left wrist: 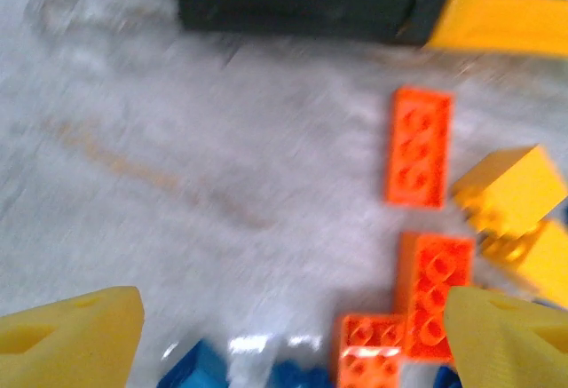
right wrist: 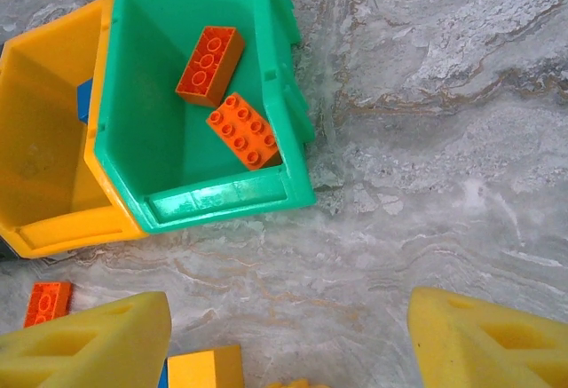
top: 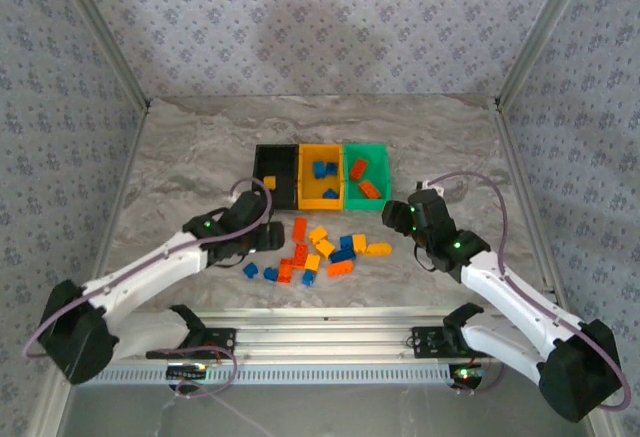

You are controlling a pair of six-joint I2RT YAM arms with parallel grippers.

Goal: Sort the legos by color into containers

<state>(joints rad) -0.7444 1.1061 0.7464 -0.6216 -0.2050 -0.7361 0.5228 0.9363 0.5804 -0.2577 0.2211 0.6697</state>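
Note:
Next, my left gripper moves back and down onto the blue brick at the pile's edge (top: 250,270) (left wrist: 197,368), which is below and nearer my base, with bare table around it.
Three containers stand in a row: a black bin (top: 276,161) holding a yellow lego (top: 270,182), a yellow-orange bin (top: 322,201) holding blue legos (top: 325,169), and a green bin (top: 366,147) holding two red-orange legos (right wrist: 210,65). Several loose legos (top: 318,252) in blue, yellow and red-orange lie in front of the bins. My left gripper (top: 270,235) is open just left of the pile, with red-orange bricks (left wrist: 433,295) and blue bricks (left wrist: 200,370) below it. My right gripper (top: 392,219) is open and empty over bare table in front of the green bin (right wrist: 222,201).
The yellow-orange bin (right wrist: 53,228) touches the green bin's left side. A yellow brick (right wrist: 204,370) and a red-orange brick (right wrist: 49,304) lie near my right gripper's left finger. Marble table (top: 180,177) stretches left and right of the bins, with patterned walls around it.

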